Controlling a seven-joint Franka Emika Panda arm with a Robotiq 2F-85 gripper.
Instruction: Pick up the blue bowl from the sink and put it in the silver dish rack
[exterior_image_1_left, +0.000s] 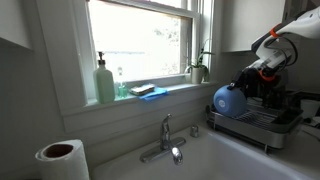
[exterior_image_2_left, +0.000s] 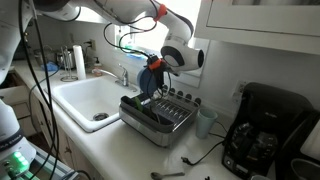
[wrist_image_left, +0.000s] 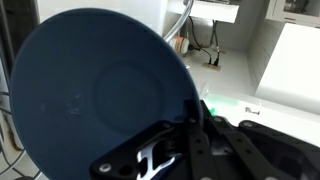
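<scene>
I should lower the bowl (exterior_image_1_left: 229, 100) down and slightly outward next, into the silver dish rack's side by the wall.
The blue bowl (exterior_image_1_left: 229, 100) hangs tilted in my gripper (exterior_image_1_left: 247, 83), held by its rim just above the silver dish rack (exterior_image_1_left: 262, 125). In an exterior view the bowl (exterior_image_2_left: 152, 78) sits over the far end of the rack (exterior_image_2_left: 160, 118). In the wrist view the bowl's round underside (wrist_image_left: 95, 90) fills most of the frame, with my gripper (wrist_image_left: 192, 118) shut on its edge. The white sink (exterior_image_2_left: 90, 100) with its chrome faucet (exterior_image_1_left: 168, 140) lies beside the rack.
A paper towel roll (exterior_image_1_left: 60, 158) stands on the counter, a green soap bottle (exterior_image_1_left: 105, 82) and a flat blue pad (exterior_image_1_left: 148, 91) on the windowsill. A black coffee maker (exterior_image_2_left: 260, 135) and a cup (exterior_image_2_left: 206, 122) stand beyond the rack. Cables lie on the counter.
</scene>
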